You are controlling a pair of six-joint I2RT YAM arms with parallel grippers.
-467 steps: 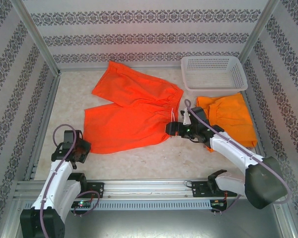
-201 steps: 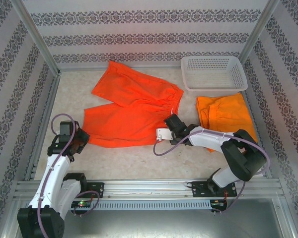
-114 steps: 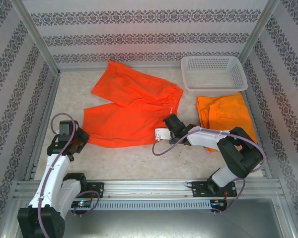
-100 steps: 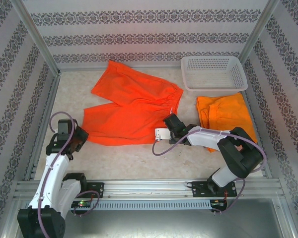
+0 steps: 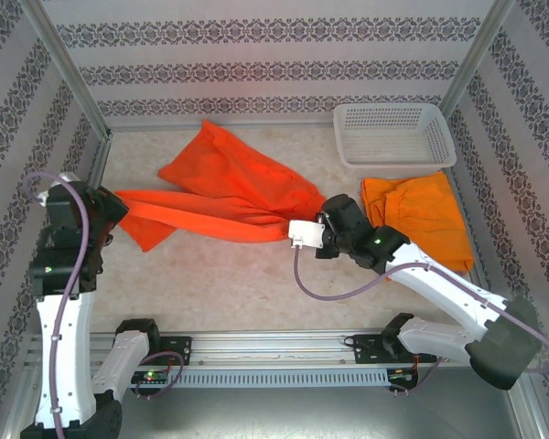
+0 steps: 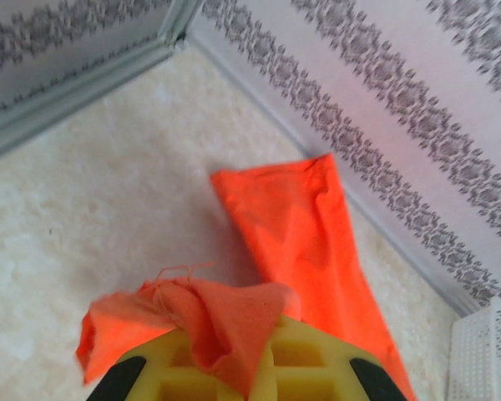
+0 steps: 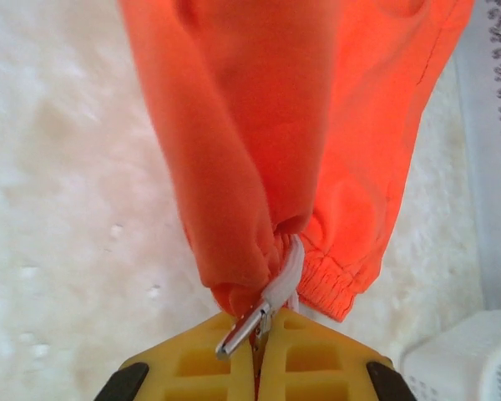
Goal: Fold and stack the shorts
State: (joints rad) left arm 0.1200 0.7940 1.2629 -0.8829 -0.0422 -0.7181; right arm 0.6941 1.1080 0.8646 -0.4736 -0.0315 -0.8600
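Observation:
My right gripper is above the bare tabletop by the near edge of the shorts, so it will bring the elastic waistband down there and release it.
A bright orange pair of shorts hangs stretched between my two grippers, its far leg trailing on the table. My left gripper is shut on a frayed corner of one leg, and the cloth bunches over its yellow fingers. My right gripper is shut on the elastic waistband, where a white drawstring with a metal tip sticks out from the pinch. Another folded, paler orange pair of shorts lies at the right, beside the right arm.
A white lattice basket stands at the back right, and its corner shows in both wrist views. Patterned walls and metal frame posts close in the table. Bare tabletop lies in front of the held shorts.
Both grippers have risen with the bright orange shorts. The left arm swung up and to the left, pulling the flat cloth into a taut band. The right gripper closed on the waistband.

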